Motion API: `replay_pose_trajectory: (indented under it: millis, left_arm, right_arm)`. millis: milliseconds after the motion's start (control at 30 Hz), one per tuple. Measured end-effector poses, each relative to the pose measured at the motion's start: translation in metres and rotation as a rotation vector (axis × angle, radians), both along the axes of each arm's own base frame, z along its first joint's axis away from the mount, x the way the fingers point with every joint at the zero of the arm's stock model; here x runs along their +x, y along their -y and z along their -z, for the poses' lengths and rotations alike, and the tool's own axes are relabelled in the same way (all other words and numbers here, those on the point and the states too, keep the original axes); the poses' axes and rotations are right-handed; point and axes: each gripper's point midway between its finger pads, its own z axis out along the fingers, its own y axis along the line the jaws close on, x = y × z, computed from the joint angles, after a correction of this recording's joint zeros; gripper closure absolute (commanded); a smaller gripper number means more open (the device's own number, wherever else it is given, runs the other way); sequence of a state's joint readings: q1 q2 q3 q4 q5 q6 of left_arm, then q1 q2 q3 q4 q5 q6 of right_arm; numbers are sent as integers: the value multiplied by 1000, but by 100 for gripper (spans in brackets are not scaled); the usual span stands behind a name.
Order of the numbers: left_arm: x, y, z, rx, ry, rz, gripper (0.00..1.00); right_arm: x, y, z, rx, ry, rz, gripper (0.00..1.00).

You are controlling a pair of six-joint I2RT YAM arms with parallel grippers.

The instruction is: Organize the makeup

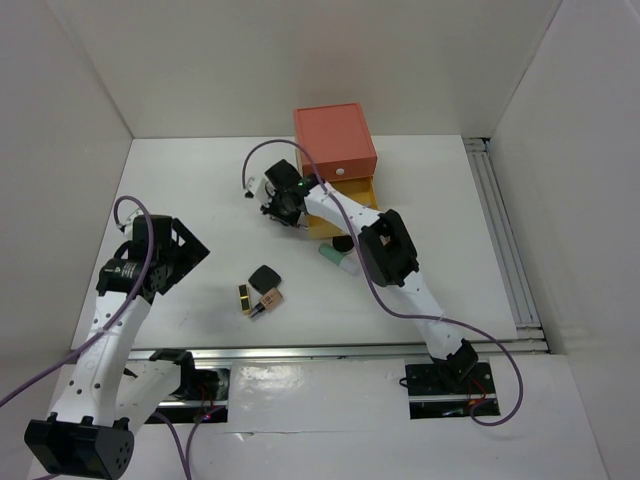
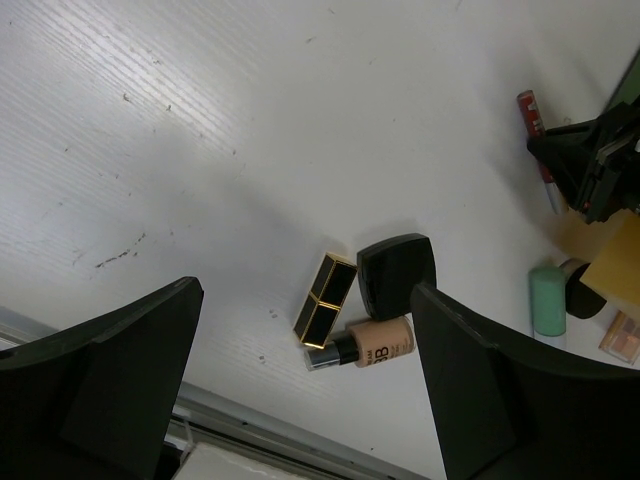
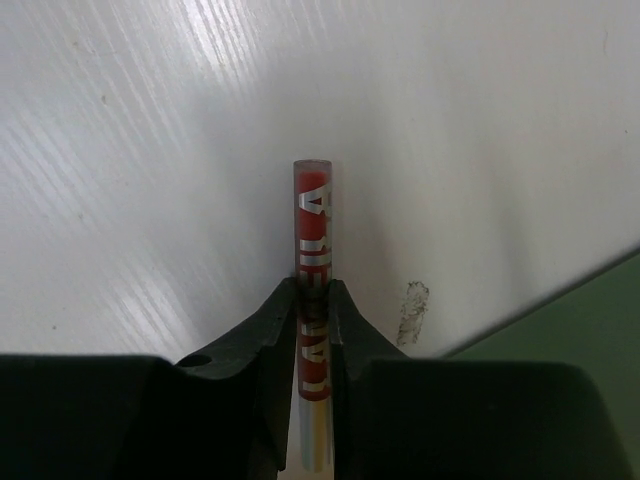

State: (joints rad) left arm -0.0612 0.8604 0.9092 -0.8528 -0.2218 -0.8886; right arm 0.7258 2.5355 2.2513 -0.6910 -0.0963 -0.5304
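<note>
I should move my right gripper up and to the right in the top view next, over the open yellow drawer (image 1: 356,190), because the tube sits low outside the drawer's side.
My right gripper (image 3: 313,292) is shut on a thin red tube (image 3: 311,205) with silver lettering, low over the white table, left of the drawer box (image 1: 335,138). The same tube shows in the left wrist view (image 2: 536,118). My left gripper (image 2: 305,290) is open and empty, well above the table (image 1: 200,180). Below it lie a gold-black lipstick (image 2: 326,314), a black square compact (image 2: 394,270) and a beige BB cream bottle (image 2: 378,342), close together. A mint tube (image 2: 547,300), a round black pot (image 2: 582,298) and a pink palette (image 2: 622,338) lie near the yellow drawer.
The coral-topped box stands at the back centre with its yellow drawer (image 1: 348,205) pulled open toward the arms. A green edge (image 3: 590,345) of the box shows at the right wrist view's lower right. A metal rail (image 1: 505,240) runs along the table's right side.
</note>
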Motion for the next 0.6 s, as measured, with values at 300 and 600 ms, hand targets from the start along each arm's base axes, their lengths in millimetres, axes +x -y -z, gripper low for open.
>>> replay_pose_trajectory:
  millis: [300,600]
  left_arm:
    - [0,0,0,1,0,2,0]
    - [1,5,0,-12,3,36,0]
  right_arm:
    - [-52,-24,-8,54,-55,-130,98]
    - [-97,-22,-173,319,136,-270,98]
